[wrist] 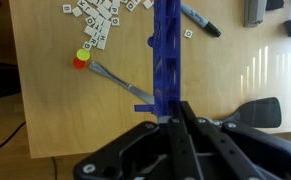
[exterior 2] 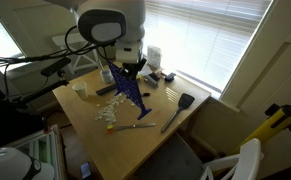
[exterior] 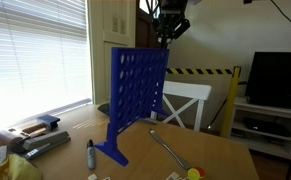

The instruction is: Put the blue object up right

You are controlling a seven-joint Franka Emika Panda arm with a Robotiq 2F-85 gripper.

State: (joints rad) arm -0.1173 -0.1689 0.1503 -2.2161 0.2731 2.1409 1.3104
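My gripper has bare tabletop by the marker pen (exterior: 92,136) below it, toward the right in the wrist view. It needs to carry the raised panel there, lower it and let go.
The blue object (exterior: 135,90) is a large grid panel with rows of round holes. It hangs from my gripper above the wooden table (exterior: 220,155) and shows in both exterior views (exterior 2: 128,88). The wrist view looks down along its thin top edge (wrist: 167,50). My gripper (exterior: 169,40) hangs right above the panel's top corner and shows in the wrist view (wrist: 175,112). Its fingers are closed on the near end of the top edge.
A dark marker pen (wrist: 200,20) lies beside the panel. A metal utensil, a red and a yellow disc (wrist: 82,58), scattered letter tiles (wrist: 90,15) and a black spatula (wrist: 255,110) lie on the table. A white chair (exterior: 185,100) stands behind it.
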